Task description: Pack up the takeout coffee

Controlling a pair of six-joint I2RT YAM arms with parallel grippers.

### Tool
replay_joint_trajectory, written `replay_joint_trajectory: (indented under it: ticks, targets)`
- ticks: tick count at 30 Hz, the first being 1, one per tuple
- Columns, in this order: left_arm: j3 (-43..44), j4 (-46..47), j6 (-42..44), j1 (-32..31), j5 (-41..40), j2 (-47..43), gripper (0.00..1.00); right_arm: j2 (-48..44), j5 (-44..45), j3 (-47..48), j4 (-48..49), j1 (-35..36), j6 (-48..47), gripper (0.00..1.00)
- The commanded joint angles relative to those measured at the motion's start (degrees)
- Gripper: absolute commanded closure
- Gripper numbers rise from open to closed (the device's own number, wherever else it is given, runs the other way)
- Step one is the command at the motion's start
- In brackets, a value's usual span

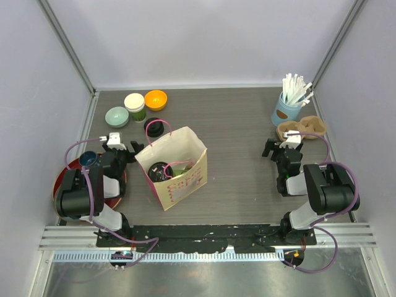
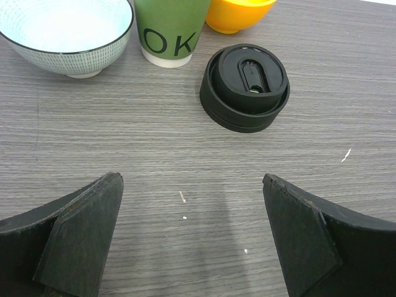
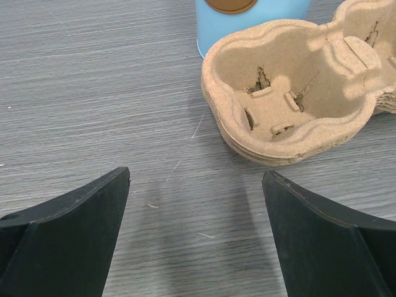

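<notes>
A white wrapped straw is past the cardboard cup carrier. I will lift my right gripper next and move it away from my base, past the carrier, to the straw.
One dark-green paper cup (image 1: 135,106) (image 2: 170,31), white inside and lidless, stands upright at the back left. Its round black lid (image 1: 154,127) (image 2: 245,86) lies flat on the table just right of it. Inside the open paper bag (image 1: 185,185) I see something dark and round with green beside it, perhaps a lidded cup; I cannot tell. My left gripper (image 1: 124,150) (image 2: 192,182) is open over bare table, a short way in front of the lid. My right gripper (image 1: 279,148) (image 3: 196,176) is open and holds nothing, just in front of the cardboard cup carrier (image 1: 302,129) (image 3: 291,93).
A teal bowl (image 1: 116,116) (image 2: 68,37) and an orange bowl (image 1: 156,99) (image 2: 238,12) flank the green cup. A light-blue cup of white straws (image 1: 288,108) (image 3: 253,18) stands behind the carrier. A red tray (image 1: 62,179) with a blue cup (image 1: 88,159) sits far left.
</notes>
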Motion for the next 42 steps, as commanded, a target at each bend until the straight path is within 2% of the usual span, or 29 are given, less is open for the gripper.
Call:
replay_joint_trajectory:
  ticks: [1,4,5,8,10,11,14,16,18,19,21,22,26,28,33,37,42]
  targets:
    - [1.24,1.16,0.9,0.29,0.85,-1.5,0.0,-0.36,1.24,1.29,2.57,-0.14,0.31,0.06]
    - [1.24,1.07,0.9,0.29,0.85,-1.5,0.0,-0.18,0.81,1.81,2.14,-0.22,0.66,0.05]
    - [1.24,1.07,0.82,0.29,0.85,-1.41,0.0,-0.18,0.63,1.81,1.87,-0.31,0.66,0.0]
    - [1.24,1.07,0.9,0.29,0.85,-1.5,0.0,-1.84,-1.99,1.55,0.66,-0.31,-1.43,0.01]
    - [1.24,1.16,0.82,0.29,0.85,-1.41,0.0,-4.82,-6.75,5.91,-7.14,-0.31,-1.89,0.06]
    - [1.24,1.07,0.9,0.38,0.85,-1.5,0.0,-7.88,-7.63,7.86,-15.8,-0.22,-1.89,0.09]
    - [1.6,0.54,1.08,0.29,1.2,-1.41,0.0,-13.6,-10.79,15.95,-29.72,-0.31,-1.02,0.1]
    - [1.6,0.45,0.99,0.29,1.21,-1.41,0.0,-15.38,-14.3,21.03,-34.4,-0.14,-0.84,0.15]
    - [1.6,0.37,1.08,0.29,1.38,-1.41,0.0,-16.26,-13.79,25.0,-37.58,0.13,0.21,0.22]
    - [1.6,0.37,1.08,0.29,1.38,-1.5,0.0,-16.0,-11.44,29.98,-41.6,0.13,0.57,0.23]
    - [1.6,0.37,1.08,0.29,1.29,-1.5,0.0,-12.86,-7.74,35.88,-46.1,0.04,1.45,0.23]
    - [1.6,0.37,1.08,0.29,1.29,-1.5,0.0,-11.18,-1.98,42.53,-51.69,0.04,1.45,0.24]
    - [1.68,0.37,1.17,0.29,1.47,-1.41,0.0,-1.17,5.26,57.69,-62.71,0.13,-0.48,0.39]
    - [1.68,0.28,1.08,0.29,1.56,-1.5,0.0,4.0,7.65,64.09,-66.75,0.04,-1.18,0.4]
    - [1.77,0.28,1.17,0.29,1.73,-1.41,0.0,11.85,13.88,72.2,-69.41,0.04,-4.52,0.39]
    - [1.77,0.28,1.25,0.29,1.73,-1.5,0.0,16.25,15.22,76.51,-69.94,0.13,-6.37,0.42]
    - [1.77,0.28,1.25,0.29,1.82,-1.41,0.0,21.08,16.18,81.17,-70.11,0.04,-8.39,0.51]
